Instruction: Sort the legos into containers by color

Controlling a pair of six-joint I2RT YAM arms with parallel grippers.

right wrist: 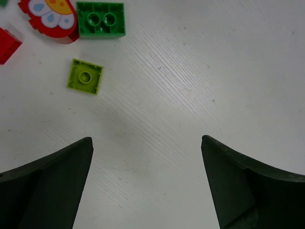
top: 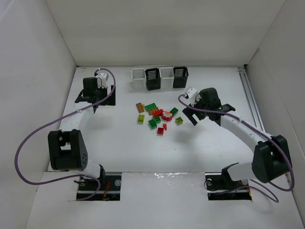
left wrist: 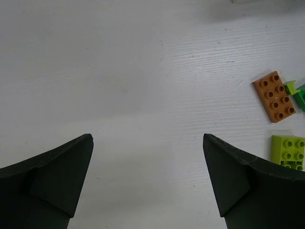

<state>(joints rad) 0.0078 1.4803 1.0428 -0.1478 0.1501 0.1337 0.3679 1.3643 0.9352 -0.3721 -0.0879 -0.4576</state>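
My right gripper moves down toward the left in the top view next, onto the small yellow-green brick (left wrist: 288, 151), since it lies nearest my open fingers.
The legos lie in a loose cluster (top: 158, 118) at mid-table: red, green, yellow-green and orange bricks. The four containers (top: 159, 78) stand in a row behind them: white, black, white, black. My left gripper (top: 106, 99) is open and empty, left of the cluster. Its wrist view (left wrist: 147, 181) shows an orange brick (left wrist: 275, 96) and a yellow-green brick (left wrist: 288, 151) to the right. My right gripper (top: 190, 116) is open and empty, just right of the cluster. Its wrist view (right wrist: 147, 181) shows a green brick (right wrist: 101, 19) and a small yellow-green brick (right wrist: 86, 76).
A red round piece with a flower print (right wrist: 50, 16) lies among the bricks, also seen from above (top: 167, 115). White walls close in the table on the left, back and right. A rail (top: 250, 98) runs along the right edge.
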